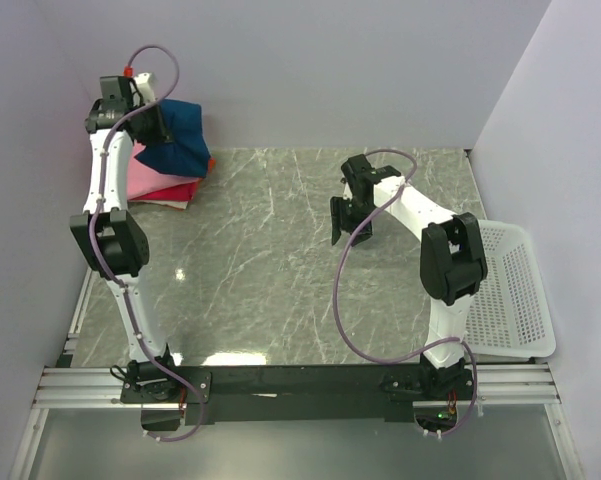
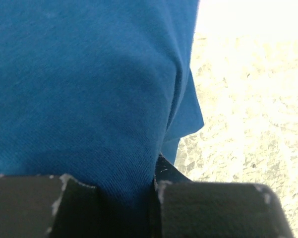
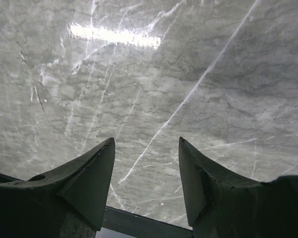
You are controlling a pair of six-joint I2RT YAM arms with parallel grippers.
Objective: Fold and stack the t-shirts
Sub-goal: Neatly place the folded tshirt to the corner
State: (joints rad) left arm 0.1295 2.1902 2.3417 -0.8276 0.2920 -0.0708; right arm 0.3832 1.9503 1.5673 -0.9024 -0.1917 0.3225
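Note:
My left gripper should move gently to the left in the top view next, over the pink shirt, and let go of the blue shirt, because the stack is beneath it.
The dark blue t-shirt hangs bunched at the far left corner over a stack of folded shirts, pink, magenta-red and a sliver of orange. My left gripper is shut on the blue shirt; in the left wrist view the blue cloth fills the left and middle of the frame and is pinched between my fingers. Its print is hidden. My right gripper is open and empty above the bare marble table, its fingertips spread wide.
A white plastic mesh basket sits at the table's right edge beside the right arm. Grey walls close in the back and sides. A black rail runs along the near edge.

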